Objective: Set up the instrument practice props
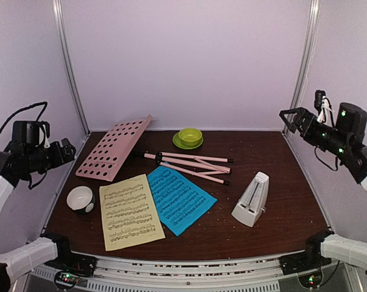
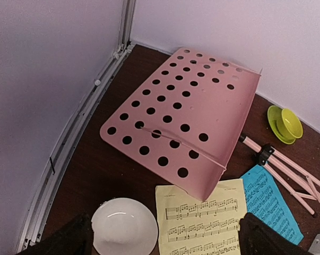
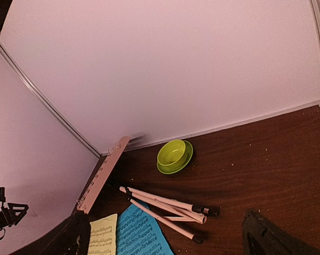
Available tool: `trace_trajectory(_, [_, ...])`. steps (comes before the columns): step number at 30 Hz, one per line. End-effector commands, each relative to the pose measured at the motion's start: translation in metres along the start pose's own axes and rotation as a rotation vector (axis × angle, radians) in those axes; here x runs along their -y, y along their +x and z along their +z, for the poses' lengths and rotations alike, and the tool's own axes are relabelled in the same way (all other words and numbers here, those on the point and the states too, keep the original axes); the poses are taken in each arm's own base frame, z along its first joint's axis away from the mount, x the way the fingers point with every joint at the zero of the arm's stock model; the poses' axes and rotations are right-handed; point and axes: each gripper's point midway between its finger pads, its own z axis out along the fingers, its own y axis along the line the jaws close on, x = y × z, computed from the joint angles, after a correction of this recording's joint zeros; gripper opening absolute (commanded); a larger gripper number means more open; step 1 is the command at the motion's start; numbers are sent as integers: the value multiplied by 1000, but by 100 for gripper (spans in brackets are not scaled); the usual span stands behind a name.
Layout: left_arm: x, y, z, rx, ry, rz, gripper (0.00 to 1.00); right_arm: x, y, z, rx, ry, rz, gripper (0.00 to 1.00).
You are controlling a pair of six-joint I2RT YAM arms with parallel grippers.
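Observation:
The desk's edge by the music stand's legs is below my left gripper, to its right in the top view, so the gripper will lower outward onto that edge next.
The pink music stand lies flat: its hole-punched desk point(image 1: 113, 149) leans at the back left, and its folded tripod legs point(image 1: 189, 164) point right. The desk point(image 2: 186, 117) fills the left wrist view. A pale-yellow page point(image 1: 130, 211) and a blue page point(image 1: 178, 199) lie side by side in front. The white pyramid metronome point(image 1: 252, 199) stands at the right. My left gripper point(image 1: 69, 150) hovers open above the left edge, left of the yellow page point(image 2: 202, 218). My right gripper point(image 1: 291, 117) hovers open high at the right, empty; to its left lie the legs point(image 3: 165, 204).
A green bowl on a saucer point(image 1: 188, 137) stands at the back centre, also in the right wrist view point(image 3: 174, 155). A small white-and-black cup point(image 1: 80, 199) sits left of the yellow page, near the left wall. Pale walls enclose the table on three sides.

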Motion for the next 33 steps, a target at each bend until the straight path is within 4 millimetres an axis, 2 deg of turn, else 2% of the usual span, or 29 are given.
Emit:
trace_trajectory(1, [26,-23,34,-61,42,11,98,-6,-25,43,-77,26,-108,100])
trace_trajectory(3, [40,-30,55,-95,55,5,98,-11,-35,68,-104,24,-143,100])
trace_trajectory(6, [65,-37,86,-124,73,-15,98,-14,-37,104,-158,27,-190,100])
trace_trajectory(10, [101,-41,128,-157,63,-47,98,-13,-20,145,-250,45,-250,100])
trace_trajectory(14, [144,-43,168,-187,109,9,98,-15,8,169,-340,38,-290,100])
trace_trajectory(20, [191,-40,229,-261,149,167,91,-19,39,182,-437,22,-330,100])
trace_trajectory(24, [207,-32,263,-299,158,243,85,-20,48,181,-468,20,-344,100])
trace_trajectory(29, [208,-12,290,-351,154,309,76,-22,50,181,-477,14,-351,100])
trace_trajectory(33, [200,12,305,-415,139,359,62,-22,53,182,-491,6,-356,100])
